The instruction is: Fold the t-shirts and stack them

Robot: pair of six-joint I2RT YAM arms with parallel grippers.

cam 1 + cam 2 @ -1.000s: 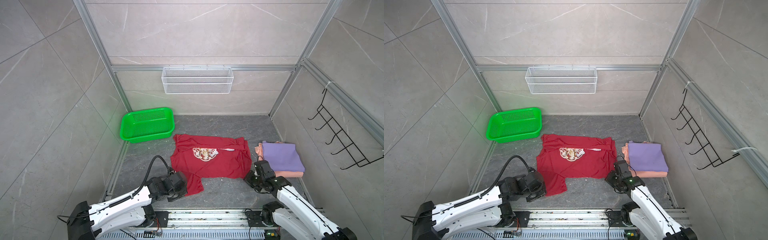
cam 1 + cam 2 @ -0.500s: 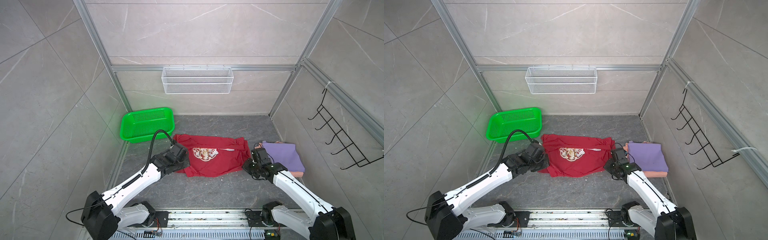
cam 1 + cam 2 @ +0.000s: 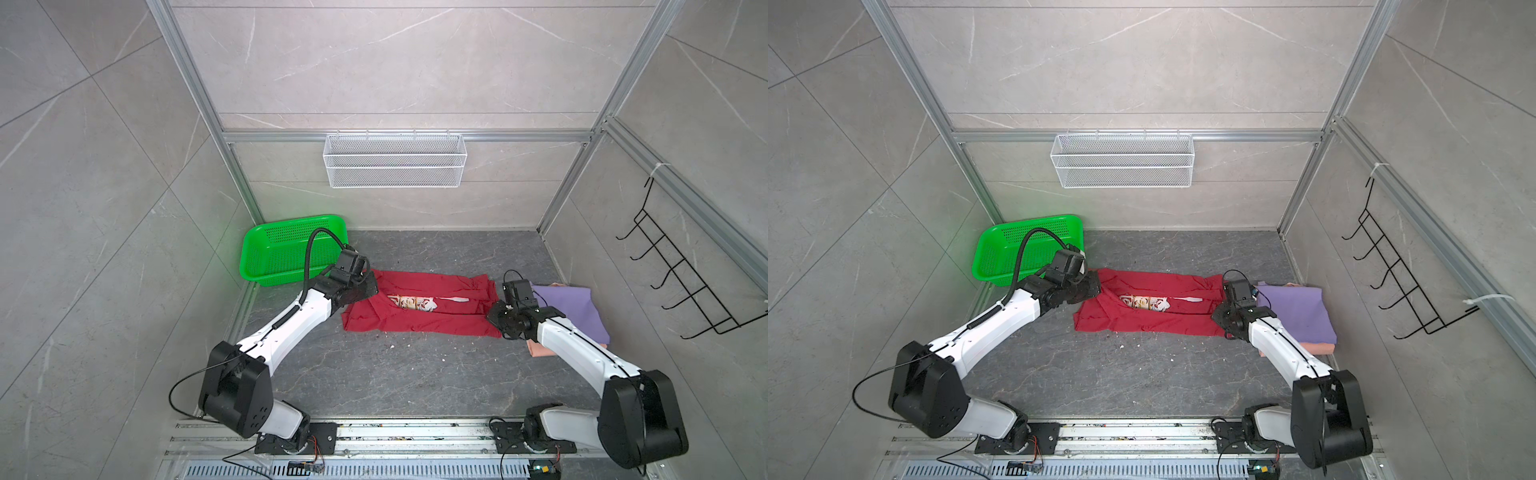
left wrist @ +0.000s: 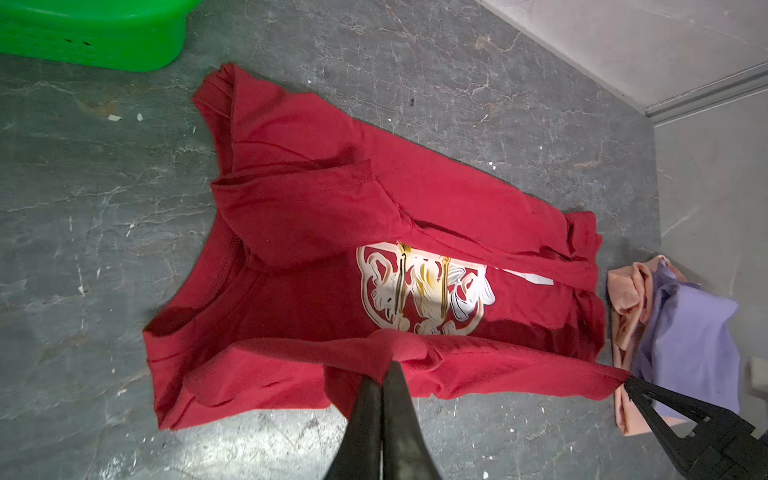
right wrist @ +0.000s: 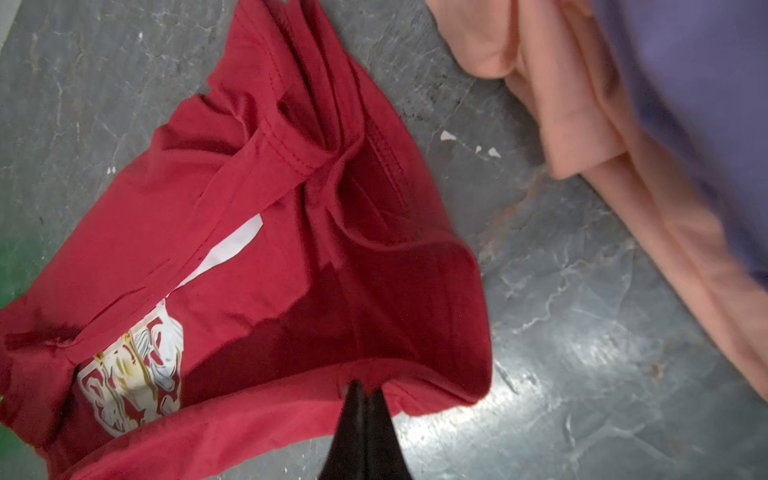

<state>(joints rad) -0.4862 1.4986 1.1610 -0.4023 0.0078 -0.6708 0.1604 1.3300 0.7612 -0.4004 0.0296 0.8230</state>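
Note:
My left gripper lays the raised cloth outward and down at the folded sleeve's near edge (image 3: 1107,294) (image 4: 318,251), over the bare print, and releases it next.
The dark red t-shirt (image 3: 419,322) (image 3: 1154,322) lies across the middle of the floor as a narrow band, its cream print (image 4: 419,291) partly showing. My left gripper (image 4: 388,365) (image 3: 370,289) is shut on a raised edge of the red cloth at the shirt's left end. At the right end my right gripper (image 5: 363,384) (image 3: 495,318) is shut on the same raised edge (image 5: 270,411). The edge hangs stretched between both grippers. Right of the shirt, the folded lavender t-shirt (image 3: 569,307) (image 3: 1296,307) rests on the salmon-pink t-shirt (image 3: 540,350) (image 5: 582,104).
A green basket (image 3: 286,253) (image 3: 1017,249) stands at the back left, close behind my left wrist. A white wire shelf (image 3: 395,160) hangs on the back wall and a black hook rack (image 3: 681,282) on the right wall. Metal rails run along the front.
Both grippers have carried the shirt's near edge from the front of the floor toward the back wall. The shirt has gone from spread wide to a narrow band.

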